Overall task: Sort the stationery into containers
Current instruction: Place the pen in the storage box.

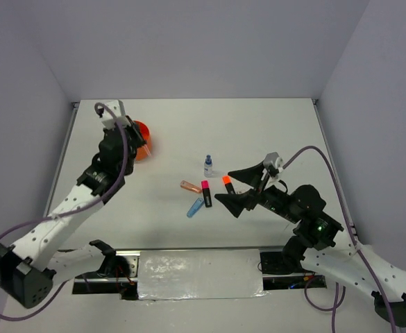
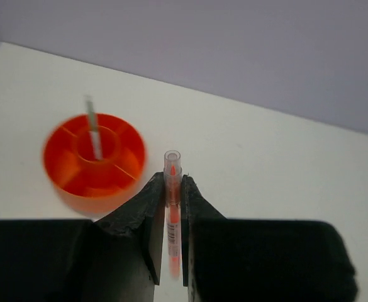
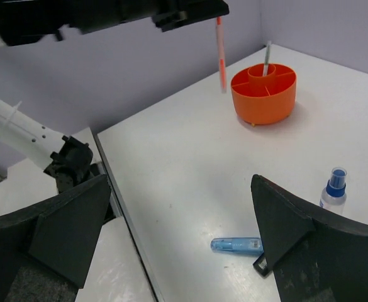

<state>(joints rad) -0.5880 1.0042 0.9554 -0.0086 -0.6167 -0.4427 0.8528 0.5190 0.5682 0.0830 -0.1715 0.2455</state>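
The pen (image 2: pixel 172 211) hangs outside the cup's rim. So I should move my left gripper to the left in its wrist view and lower it over the round orange cup (image 2: pixel 95 157) to let go of the pen.
My left gripper (image 2: pixel 172 180) is shut on the thin orange pen (image 2: pixel 172 211) and holds it upright in the air just beside the round orange cup (image 2: pixel 94 162). The grey pencil (image 2: pixel 94 128) stands in the cup's centre compartment. The right wrist view shows the pen (image 3: pixel 221 53) hanging to the left of the cup (image 3: pixel 263 94). My right gripper (image 1: pixel 236 187) is open and empty over the loose items. These are the orange-tipped highlighter (image 1: pixel 227 184), pink-tipped highlighter (image 1: pixel 206 193), blue marker (image 1: pixel 195 207) and blue-capped bottle (image 1: pixel 207 165).
A short peach-coloured piece (image 1: pixel 190 186) lies left of the pink highlighter. The blue marker (image 3: pixel 236 245) and bottle (image 3: pixel 334 188) lie close under my right fingers. Grey walls enclose the white table (image 1: pixel 272 132) on three sides.
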